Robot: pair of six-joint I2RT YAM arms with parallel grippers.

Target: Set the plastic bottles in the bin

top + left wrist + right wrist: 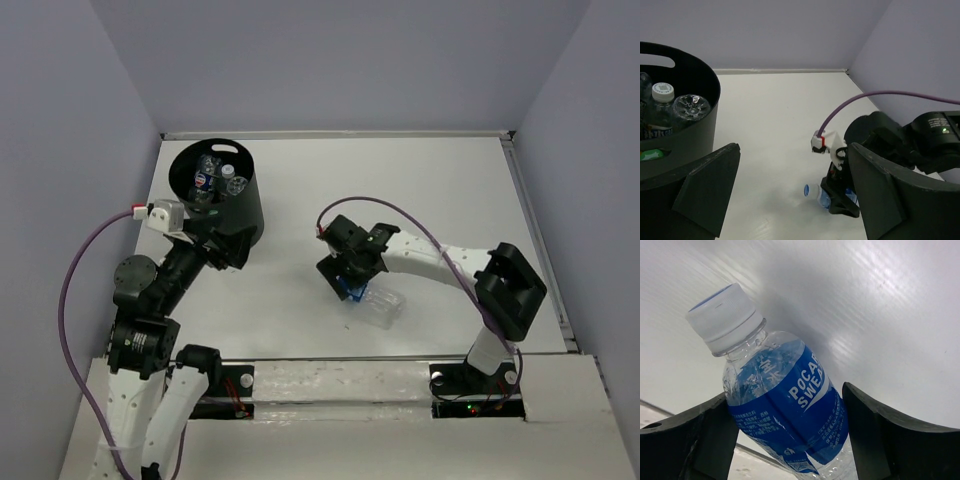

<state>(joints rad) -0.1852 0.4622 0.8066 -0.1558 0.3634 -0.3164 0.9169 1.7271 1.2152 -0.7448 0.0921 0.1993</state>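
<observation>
The bin's opening [212,174] is outward of my right gripper and to its left in the top view; I next lift the bottle over the bin's tall side and let go.
A clear bottle with a blue label and white cap [785,395] is held tilted just above the white table; it also shows in the top view [378,305] and the left wrist view [814,192]. My right gripper [790,412] is down over it [350,283], fingers pressed against both sides of the label. The black bin [250,215] stands at the back left and holds several bottles [207,180], among them a white-capped one [662,95] and a green one [650,155]. My left gripper [792,165] is open and empty beside the bin's near wall [710,120].
Grey walls close the table at the back and both sides. A raised rail [540,230] runs along the right edge. The right arm's purple cable [400,215] loops above its wrist. White table [300,190] lies between the bin and the right arm.
</observation>
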